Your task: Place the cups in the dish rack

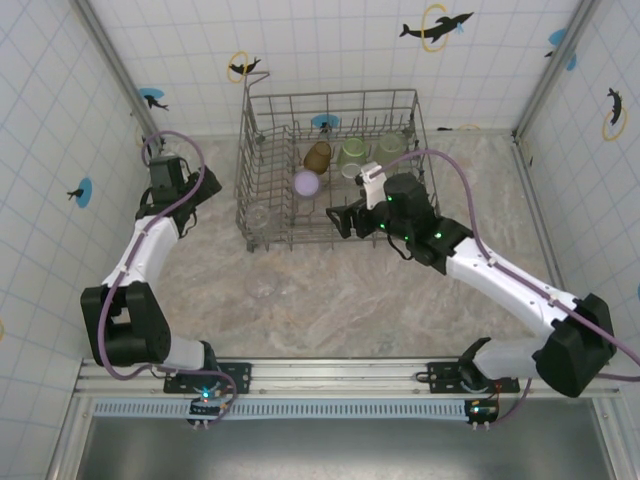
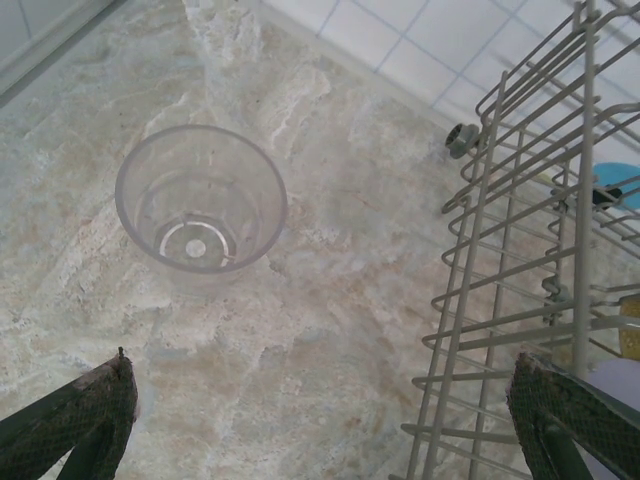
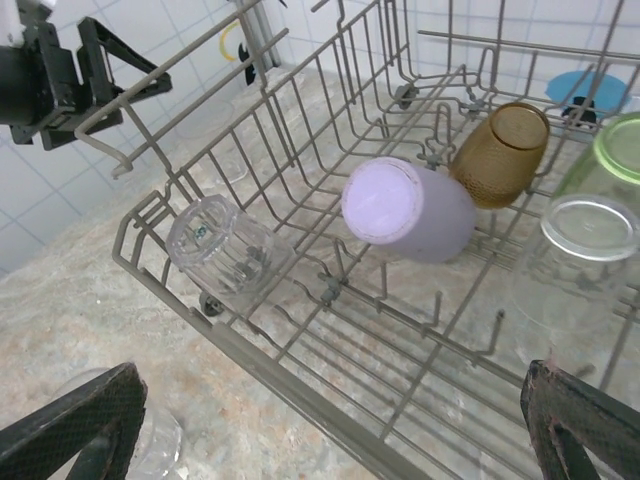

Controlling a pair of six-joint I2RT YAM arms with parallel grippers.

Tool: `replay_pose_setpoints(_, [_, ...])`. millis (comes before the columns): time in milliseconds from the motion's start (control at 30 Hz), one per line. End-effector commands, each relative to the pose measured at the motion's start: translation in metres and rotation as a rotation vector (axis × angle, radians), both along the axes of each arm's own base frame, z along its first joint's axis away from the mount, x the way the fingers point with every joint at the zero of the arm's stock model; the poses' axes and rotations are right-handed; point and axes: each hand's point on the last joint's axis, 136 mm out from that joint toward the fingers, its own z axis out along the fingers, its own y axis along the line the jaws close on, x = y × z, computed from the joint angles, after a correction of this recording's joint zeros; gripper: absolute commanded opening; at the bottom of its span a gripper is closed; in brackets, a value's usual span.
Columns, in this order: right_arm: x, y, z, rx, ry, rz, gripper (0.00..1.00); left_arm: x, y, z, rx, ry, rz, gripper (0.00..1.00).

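Note:
Next, the left gripper lowers its open fingers outward astride the clear cup's rim on the rack side. The cup stands below and outward of it with its opening up.
The grey wire dish rack point(image 1: 262, 135) stands at the back centre. Inside it lie an amber cup point(image 3: 500, 155), a lilac cup point(image 3: 410, 205) on its side, a clear cup point(image 3: 220, 245) on its side at the near left corner, a green cup point(image 3: 620, 150) and an upturned clear cup point(image 3: 575, 260). My right gripper point(image 1: 355, 197) hovers open over the rack's near right part with nothing between its fingers point(image 3: 80, 420). My left gripper point(image 1: 200, 195) is open just left of the rack. An upright clear cup point(image 2: 200, 210) stands on the table ahead of it.
Another clear cup point(image 1: 262, 290) stands on the marble table in front of the rack; it also sits at the lower left as a clear cup point(image 3: 150, 445) outside the rack rim point(image 3: 290, 370). Tiled walls close in the left, back and right.

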Motion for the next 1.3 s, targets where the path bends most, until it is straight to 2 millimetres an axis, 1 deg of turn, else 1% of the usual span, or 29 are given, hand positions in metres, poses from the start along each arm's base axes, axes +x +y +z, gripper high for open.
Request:
replay_pose_setpoints(0, [-0.004, -0.013, -0.004, 0.002, 0.009, -0.021, 0.99, 0.006, 0.009, 0.022, 0.028, -0.020, 0.033, 0.98])
replay_pose_setpoints(233, [-0.007, -0.028, -0.007, 0.009, 0.019, -0.037, 0.99, 0.025, 0.021, 0.005, 0.089, 0.073, 0.065, 0.97])
replay_pose_setpoints(500, [-0.007, -0.050, -0.011, 0.029, 0.038, -0.074, 0.99, 0.052, 0.021, -0.009, 0.089, 0.091, 0.051, 0.97])
replay_pose_setpoints(667, [-0.007, -0.059, -0.014, 0.032, 0.048, -0.097, 0.99, 0.069, 0.020, -0.019, 0.085, 0.110, 0.037, 0.89])
replay_pose_setpoints(767, [-0.007, -0.063, -0.016, 0.036, 0.055, -0.107, 0.99, 0.078, 0.018, -0.027, 0.084, 0.121, 0.023, 0.81])
replay_pose_setpoints(933, [-0.004, -0.065, -0.019, 0.041, 0.067, -0.121, 0.99, 0.092, 0.018, -0.046, 0.086, 0.158, 0.007, 0.70])
replay_pose_setpoints(1000, [-0.003, -0.066, -0.021, 0.045, 0.074, -0.126, 0.99, 0.098, 0.018, -0.052, 0.087, 0.170, 0.003, 0.64])
replay_pose_setpoints(1067, [-0.002, -0.065, -0.022, 0.052, 0.079, -0.128, 0.99, 0.103, 0.018, -0.057, 0.092, 0.179, -0.001, 0.63])
replay_pose_setpoints(1167, [-0.001, -0.065, -0.024, 0.050, 0.087, -0.129, 0.99, 0.108, 0.018, -0.065, 0.098, 0.201, -0.009, 0.58])
replay_pose_setpoints(1267, [0.001, -0.065, -0.027, 0.044, 0.092, -0.135, 0.99, 0.111, 0.019, -0.075, 0.105, 0.223, -0.014, 0.57])
